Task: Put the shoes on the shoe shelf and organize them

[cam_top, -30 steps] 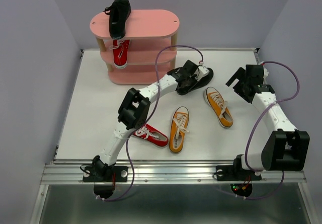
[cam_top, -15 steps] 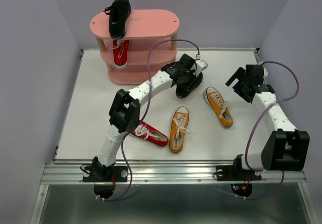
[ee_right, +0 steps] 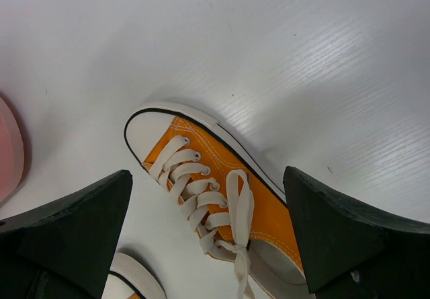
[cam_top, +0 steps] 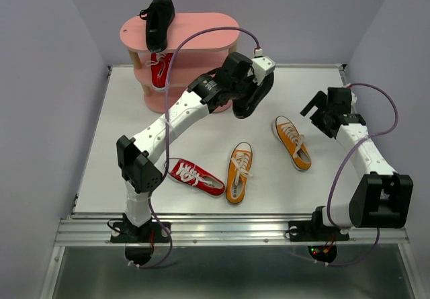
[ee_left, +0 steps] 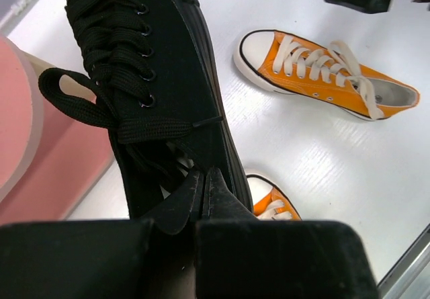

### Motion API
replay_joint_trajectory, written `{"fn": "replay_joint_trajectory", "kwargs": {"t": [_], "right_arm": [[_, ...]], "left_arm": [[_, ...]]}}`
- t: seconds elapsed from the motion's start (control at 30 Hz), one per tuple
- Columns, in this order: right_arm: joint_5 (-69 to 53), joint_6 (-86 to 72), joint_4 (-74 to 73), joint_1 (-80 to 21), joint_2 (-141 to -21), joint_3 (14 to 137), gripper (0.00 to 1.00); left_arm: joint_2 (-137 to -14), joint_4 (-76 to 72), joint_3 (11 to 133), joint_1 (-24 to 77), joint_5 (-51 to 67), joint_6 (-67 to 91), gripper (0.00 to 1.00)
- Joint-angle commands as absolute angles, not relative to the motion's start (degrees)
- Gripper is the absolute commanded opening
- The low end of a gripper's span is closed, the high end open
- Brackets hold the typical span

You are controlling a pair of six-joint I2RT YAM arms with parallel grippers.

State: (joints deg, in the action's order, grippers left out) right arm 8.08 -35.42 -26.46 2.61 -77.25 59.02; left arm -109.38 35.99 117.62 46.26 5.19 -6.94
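Note:
I will next carry the mate of one black shoe outward with my left gripper, to the left in the top view, to the shoe shelf's bare top level point(cam_top: 193, 31) beside that shoe and let go of it.
My left gripper point(cam_top: 246, 89) is shut on the collar of a black shoe point(cam_top: 255, 99) and holds it in the air right of the pink shoe shelf point(cam_top: 201, 31). The left wrist view shows the fingers point(ee_left: 213, 190) pinched on that black shoe point(ee_left: 161, 77). A second black shoe point(cam_top: 159, 21) lies on the top tier. A red shoe point(cam_top: 160, 69) sits on the middle tier, another red shoe point(cam_top: 195, 177) on the table. Two orange shoes point(cam_top: 239, 172) point(cam_top: 293, 142) lie on the table. My right gripper point(cam_top: 322, 109) is open, above the right orange shoe point(ee_right: 222, 191).
The table's white surface point(cam_top: 127, 144) is walled by lilac panels on the left, back and right. A metal rail point(cam_top: 228, 230) runs along the near edge. The shelf's edge shows in the left wrist view point(ee_left: 20, 111) and right wrist view point(ee_right: 10, 152).
My left arm has lifted the black shoe off the table and carried it up and left toward the shelf. The table's red shoe is now uncovered. The right arm has not moved.

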Motion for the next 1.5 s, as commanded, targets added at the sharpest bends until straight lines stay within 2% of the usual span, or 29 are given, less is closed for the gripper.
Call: {"fn": "replay_joint_trajectory", "kwargs": {"t": [0.0, 0.2, 0.6, 1.0, 1.47], "right_arm": [[7.0, -35.8, -24.2, 2.5, -76.7, 58.4, 1.00], [6.8, -35.9, -24.1, 2.5, -76.4, 58.3, 1.00], [6.6, -35.6, -24.2, 2.5, -75.8, 58.1, 1.00], [5.5, -35.3, -24.2, 2.5, -75.6, 58.2, 1.00], [5.5, -35.4, -24.3, 2.5, -75.1, 58.0, 1.00]], "left_arm": [[-102.2, 34.0, 122.6, 47.8, 3.0, -9.8, 0.00], [-98.4, 32.9, 127.0, 48.1, 0.4, -11.9, 0.00], [-96.5, 26.6, 132.4, 47.2, -12.5, -16.4, 0.00], [-101.9, 26.1, 139.8, 36.0, -12.3, -11.9, 0.00], [-104.9, 23.6, 138.3, 31.8, -14.5, -10.3, 0.00]]}}
